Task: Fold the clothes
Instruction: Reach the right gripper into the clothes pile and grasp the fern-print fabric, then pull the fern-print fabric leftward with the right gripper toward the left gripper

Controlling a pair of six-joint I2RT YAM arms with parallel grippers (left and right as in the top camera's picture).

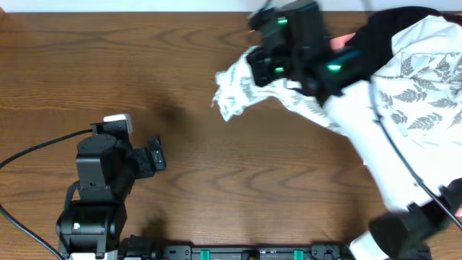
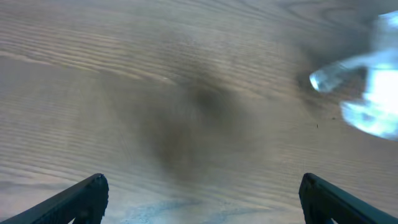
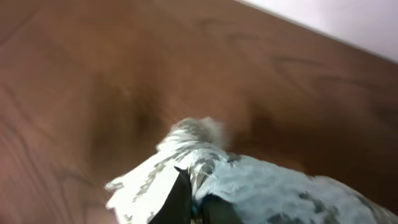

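Observation:
My right gripper draws the bunched end of the clothes to the left in the overhead view and down next, then opens, since bare wood (image 1: 192,100) (image 3: 99,134) lies past that end.
The clothes (image 1: 426,87), a white garment printed with grey-green fern leaves, stretch from the right edge of the table toward its far middle. My right gripper (image 3: 196,196) is shut on a bunched end of that fabric (image 3: 186,149), which spills out around both fingers. From overhead the right arm's head (image 1: 289,43) hangs over the bunched end (image 1: 234,90). My left gripper (image 2: 202,193) stands open over bare wood at the near left, nothing between its fingers. A blurred bit of the garment (image 2: 367,93) shows at the right of the left wrist view.
A black garment (image 1: 382,29) with a coral-pink one (image 1: 346,40) beside it lies at the far right corner. The right arm's white links (image 1: 375,159) reach over the printed garment at the right. A cable (image 1: 36,155) trails left of the left arm's base (image 1: 97,195).

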